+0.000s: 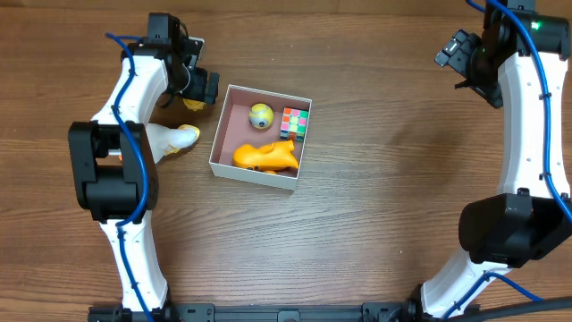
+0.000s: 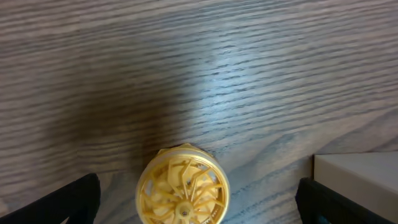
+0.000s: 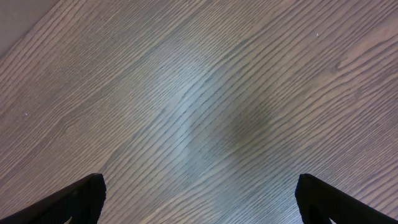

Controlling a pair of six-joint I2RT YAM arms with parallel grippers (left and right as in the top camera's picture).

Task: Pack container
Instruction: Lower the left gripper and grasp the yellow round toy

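My left gripper lowers with its fingers spread around the small yellow toy (image 1: 192, 106) (image 2: 183, 191) next and closes them, since the toy lies below the gripper, between its fingers.
The container (image 1: 225, 143), a shallow white-walled box with a pinkish inside, sits left of the table's middle. In it lie a yellow ball (image 1: 260, 114), a multicoloured cube (image 1: 295, 122) and an orange toy animal (image 1: 265, 156). My left gripper (image 1: 200, 88) hovers open just left of the container's far corner, over a small yellow toy (image 1: 192, 106). In the left wrist view this is a yellow spoked wheel (image 2: 182, 186) lying on the wood between the spread fingers (image 2: 74, 199) of my left gripper (image 2: 199, 208), untouched. My right gripper (image 1: 460, 55) is open at the far right over bare wood (image 3: 199, 202).
A white and yellow toy (image 1: 175, 139) lies on the table left of the container, partly under my left arm. The container's white corner (image 2: 357, 165) shows close to the left gripper's right finger.
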